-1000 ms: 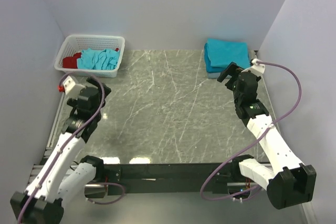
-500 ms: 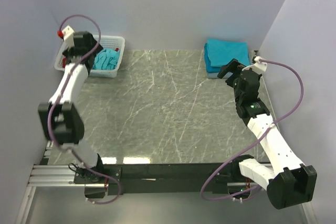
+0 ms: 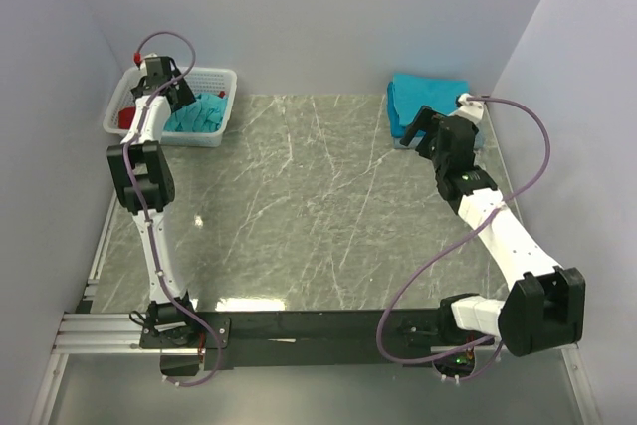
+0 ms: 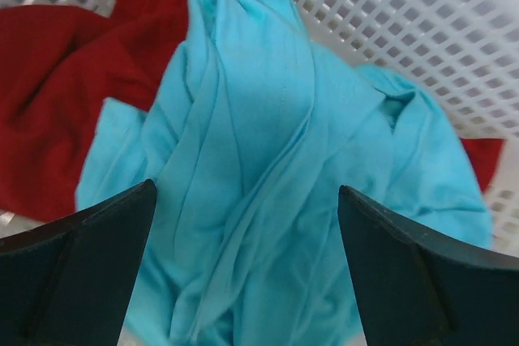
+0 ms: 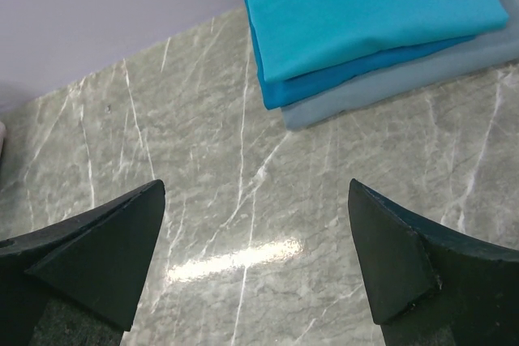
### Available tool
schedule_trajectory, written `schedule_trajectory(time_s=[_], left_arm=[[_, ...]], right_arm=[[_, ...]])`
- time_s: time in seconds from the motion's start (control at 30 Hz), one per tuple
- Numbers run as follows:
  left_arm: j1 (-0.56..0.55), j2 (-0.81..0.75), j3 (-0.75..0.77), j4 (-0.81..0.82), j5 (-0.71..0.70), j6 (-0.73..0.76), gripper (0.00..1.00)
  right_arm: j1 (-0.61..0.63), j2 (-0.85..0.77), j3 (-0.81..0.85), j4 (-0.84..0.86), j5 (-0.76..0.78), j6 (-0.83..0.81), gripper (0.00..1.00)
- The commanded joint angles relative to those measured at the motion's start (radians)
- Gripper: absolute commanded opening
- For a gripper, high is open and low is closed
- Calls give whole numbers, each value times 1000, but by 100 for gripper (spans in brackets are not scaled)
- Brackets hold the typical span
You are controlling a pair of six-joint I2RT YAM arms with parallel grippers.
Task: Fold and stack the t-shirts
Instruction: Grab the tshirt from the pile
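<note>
I will lower my left gripper to the turquoise t-shirt's raised fold next, since that fold already runs between the gripper's open fingers.
A crumpled turquoise t-shirt (image 4: 268, 160) lies in the white basket (image 3: 221, 77) at the back left, on top of a red garment (image 4: 65, 87). My left gripper (image 4: 246, 200) hangs open just above it, fingers on either side of the bunched fabric, holding nothing. In the top view the left gripper (image 3: 164, 87) is over the basket and the shirt (image 3: 199, 111) shows beside it. Folded turquoise t-shirts (image 3: 428, 102) are stacked at the back right, also seen as the stack (image 5: 357, 14) in the right wrist view. My right gripper (image 5: 255, 200) is open over bare table short of the stack, seen from above as the right gripper (image 3: 430, 131).
The stack rests on a grey folded layer (image 5: 405, 79). Walls close in the table (image 3: 318, 216) on the back and both sides. A black rail (image 3: 328, 323) runs along the near edge by the arm bases.
The left arm has come down from the near left and stretched out over the basket. The right gripper has moved slightly back toward the folded stack.
</note>
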Motion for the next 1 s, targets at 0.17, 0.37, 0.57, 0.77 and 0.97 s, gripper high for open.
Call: schedule_trajectory(time_s=[0.17, 0.37, 0.57, 0.77, 0.97], left_arm=[[1, 76, 71, 9, 71, 97, 98], [1, 116, 82, -8, 92, 99, 75], [1, 136, 82, -29, 82, 82, 58], [1, 67, 48, 24, 128, 82, 18], [1, -74, -39, 126, 177, 35, 1]], right_arm=[[3, 30, 80, -31, -15, -22, 100], [3, 8, 63, -12, 6, -29, 100], [3, 7, 63, -23, 26, -28, 100], [2, 8, 63, -17, 23, -26, 100], [2, 11, 65, -20, 21, -28, 100]])
